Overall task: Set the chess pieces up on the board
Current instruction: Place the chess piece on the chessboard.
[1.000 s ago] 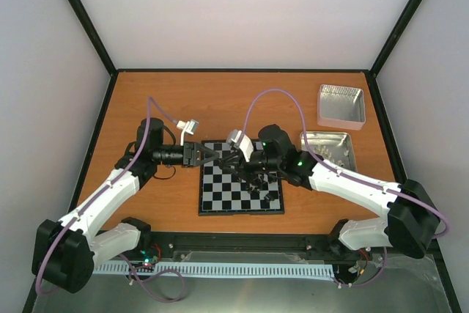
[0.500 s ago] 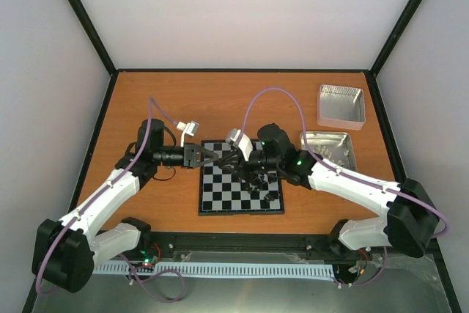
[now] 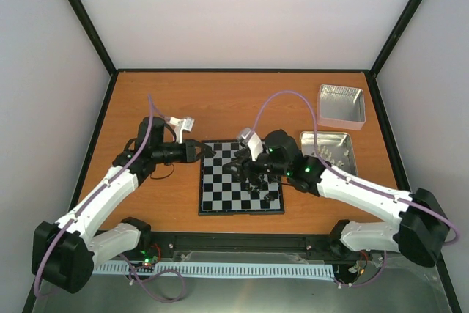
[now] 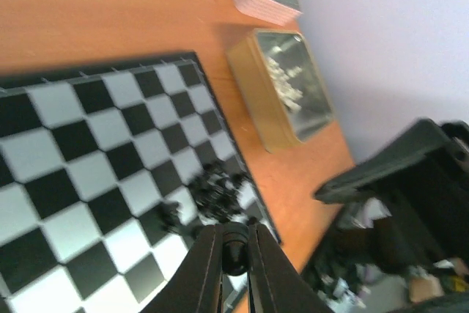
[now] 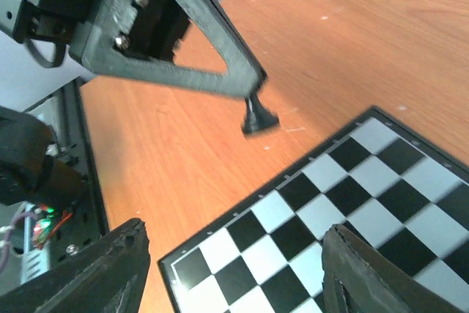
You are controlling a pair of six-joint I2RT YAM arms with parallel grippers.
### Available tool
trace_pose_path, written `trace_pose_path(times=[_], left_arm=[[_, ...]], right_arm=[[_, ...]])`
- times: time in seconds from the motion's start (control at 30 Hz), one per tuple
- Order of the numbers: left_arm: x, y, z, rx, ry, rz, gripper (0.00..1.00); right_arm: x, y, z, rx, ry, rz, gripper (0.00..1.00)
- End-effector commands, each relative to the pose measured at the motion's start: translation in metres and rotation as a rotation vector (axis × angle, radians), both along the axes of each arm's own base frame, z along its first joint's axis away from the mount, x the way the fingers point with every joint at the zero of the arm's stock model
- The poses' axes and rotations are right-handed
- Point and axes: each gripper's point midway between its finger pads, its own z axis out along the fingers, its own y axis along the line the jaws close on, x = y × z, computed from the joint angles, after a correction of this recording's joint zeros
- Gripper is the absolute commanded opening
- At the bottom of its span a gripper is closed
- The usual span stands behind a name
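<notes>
The empty white square in the board's far row is below the robot's left gripper and to its right in the top view, so the left gripper should cross over, go down and let go of the piece.
My left gripper (image 4: 234, 254) is shut on a small black chess piece (image 4: 234, 242). In the right wrist view this piece (image 5: 258, 118) hangs base down from the left gripper (image 5: 253, 93), over bare wood just off the board (image 5: 344, 203). From above, the left gripper (image 3: 207, 152) is at the board's far left corner. My right gripper (image 5: 233, 232) is open and empty above that corner of the board (image 3: 220, 196); from above it (image 3: 236, 163) is right of the left one. A heap of black chess pieces (image 4: 216, 188) lies near the board's right edge (image 3: 264, 190).
A silver tin (image 3: 330, 150) with small cream-white pieces stands right of the board. A second tin (image 3: 341, 105) is behind it at the far right. Black frame posts and pale walls enclose the wooden table (image 3: 146, 100).
The left gripper shut on the black piece that the right gripper held. The right gripper opened, let go and drew back to the right. The left gripper pulled slightly left with the piece.
</notes>
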Motion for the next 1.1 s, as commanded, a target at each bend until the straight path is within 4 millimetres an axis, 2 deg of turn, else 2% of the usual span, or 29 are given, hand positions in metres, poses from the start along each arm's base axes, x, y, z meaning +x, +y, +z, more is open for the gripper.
trace_pose_path(times=[0.0,0.2,0.3,0.4,0.53,0.6,0.7,0.8,0.9,1.07], left_arm=[[0.036,0.030,0.003,0.230,-0.159,0.172,0.01],[0.053,0.043,0.012,0.305,-0.249,0.246,0.01],[0.058,0.044,0.019,0.307,-0.283,0.259,0.01],[0.064,0.047,0.025,0.310,-0.308,0.285,0.01],[0.076,0.051,0.031,0.337,-0.312,0.325,0.01],[0.083,0.051,0.028,0.359,-0.308,0.341,0.01],[0.096,0.044,0.023,0.423,-0.299,0.365,0.01],[0.100,0.019,0.016,0.466,-0.289,0.328,0.01],[0.100,-0.003,-0.002,0.526,-0.256,0.286,0.01],[0.106,-0.018,-0.033,0.616,-0.194,0.260,0.01]], right_arm=[[0.018,-0.029,0.000,0.017,0.041,-0.245,0.66],[0.033,-0.092,-0.024,-0.107,0.122,-0.591,0.70],[0.029,-0.122,-0.033,-0.165,0.168,-0.715,0.70],[0.033,-0.144,-0.028,-0.170,0.154,-0.810,0.72],[0.053,-0.162,-0.014,-0.133,0.159,-0.913,0.72],[0.062,-0.164,-0.012,-0.129,0.159,-0.930,0.73],[0.068,-0.160,-0.024,-0.159,0.184,-0.910,0.73],[0.068,-0.145,-0.035,-0.175,0.153,-0.806,0.72],[0.069,-0.142,-0.045,-0.175,0.143,-0.788,0.72],[0.072,-0.140,-0.057,-0.188,0.163,-0.804,0.73]])
